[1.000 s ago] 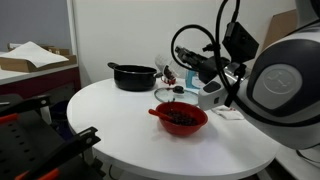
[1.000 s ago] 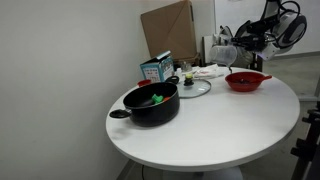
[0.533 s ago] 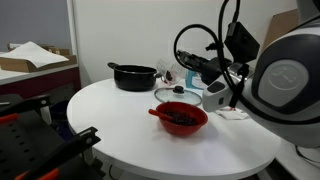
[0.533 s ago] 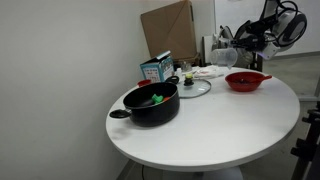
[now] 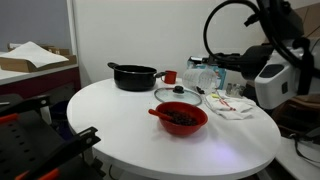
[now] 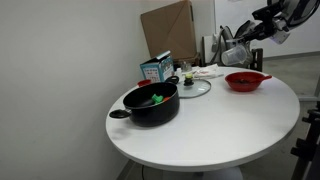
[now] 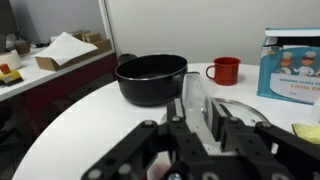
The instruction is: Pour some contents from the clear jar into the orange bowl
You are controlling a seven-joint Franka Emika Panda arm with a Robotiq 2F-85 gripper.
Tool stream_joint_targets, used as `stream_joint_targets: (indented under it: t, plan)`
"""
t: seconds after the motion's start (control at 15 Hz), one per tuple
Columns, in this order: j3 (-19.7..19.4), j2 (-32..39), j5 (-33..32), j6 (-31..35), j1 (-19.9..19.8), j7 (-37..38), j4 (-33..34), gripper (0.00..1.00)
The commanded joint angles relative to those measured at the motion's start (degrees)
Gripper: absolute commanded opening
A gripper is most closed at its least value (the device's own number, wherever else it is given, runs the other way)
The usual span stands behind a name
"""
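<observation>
The robot's gripper needs to turn down next, swing past the orange bowl and set the jar on the bare tabletop beside the bowl's handle, because the bowl already has dark contents in it.
My gripper is shut on the clear jar and holds it in the air, above the table behind the orange bowl. The bowl holds dark contents. In an exterior view the gripper holds the jar up, behind the bowl. In the wrist view the jar sits between the black fingers of the gripper. The bowl is out of the wrist view.
A black pot stands at the table's back and shows in the other views too. Near it are a small red cup, a glass lid, a blue-white box and a white cloth.
The arm has swung back away from the camera in an exterior view. The jar, still held, has moved to the right, toward the bowl.
</observation>
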Motion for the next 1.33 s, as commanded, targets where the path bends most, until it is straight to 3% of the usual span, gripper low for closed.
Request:
stream_joint_targets:
  t: [0.0,0.27,0.53,0.87,1.27]
  plan:
    - [-1.3,-5.3,-5.5,7.8,3.4,0.0,-2.1,0.07]
    - [-0.3,-9.5,-13.7,15.9,7.9,-0.3,-3.9,0.08]
    - [1.8,-16.0,-21.1,28.5,15.9,0.7,-10.5,0.08]
    - [6.8,-23.8,-30.9,45.8,24.9,3.7,-19.3,0.07]
    - [12.9,-32.2,-47.5,62.8,30.6,9.5,-28.2,0.08]
